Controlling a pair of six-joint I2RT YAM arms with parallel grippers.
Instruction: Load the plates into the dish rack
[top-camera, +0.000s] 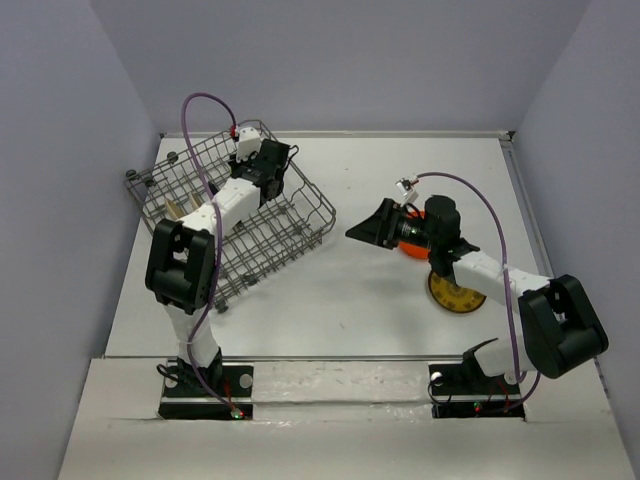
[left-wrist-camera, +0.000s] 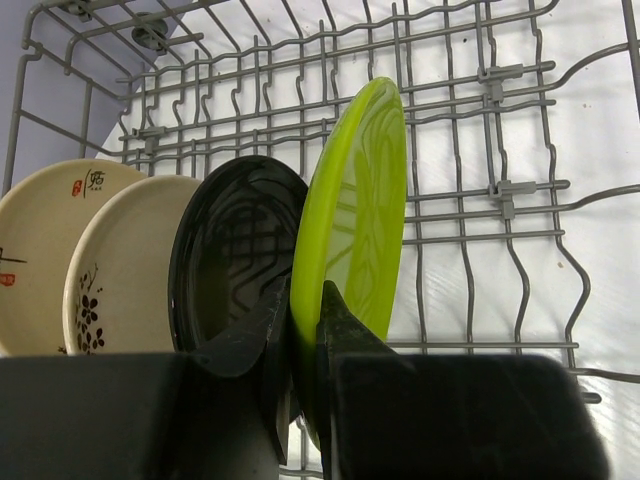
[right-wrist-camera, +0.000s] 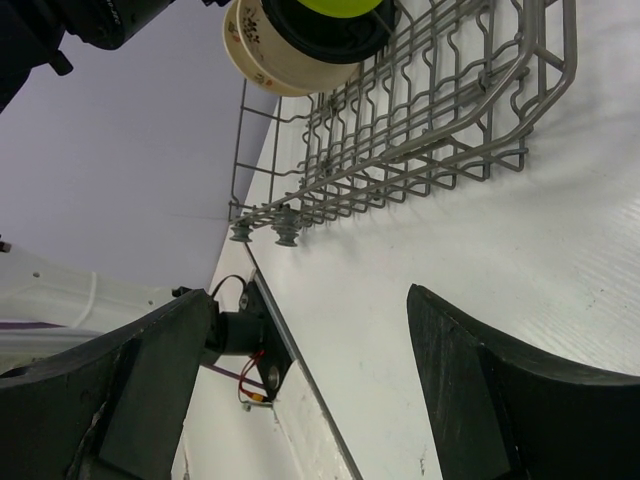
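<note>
Next, my left gripper needs to carry the lime green plate slightly lower and away from the black plate (left-wrist-camera: 235, 250), before I release its rim.
The grey wire dish rack (top-camera: 290, 235) sits at the left of the table. My left gripper (left-wrist-camera: 305, 330) is inside it, shut on the rim of the lime green plate (left-wrist-camera: 360, 200), which stands upright between tines. Beside it stand the black plate (left-wrist-camera: 235, 250) and two cream plates (left-wrist-camera: 120, 260) (left-wrist-camera: 40, 250). My right gripper (top-camera: 375, 228) is open and empty, held above the table right of the rack. The orange plate (top-camera: 410, 252) lies partly hidden under the right wrist. The yellow-brown patterned plate (top-camera: 455, 295) lies flat near it.
The right wrist view shows the rack's wire side (right-wrist-camera: 420, 110) and its rubber feet (right-wrist-camera: 285, 235), bare white table between the open fingers, and the left arm's base (right-wrist-camera: 245, 335). Grey walls enclose the table on three sides.
</note>
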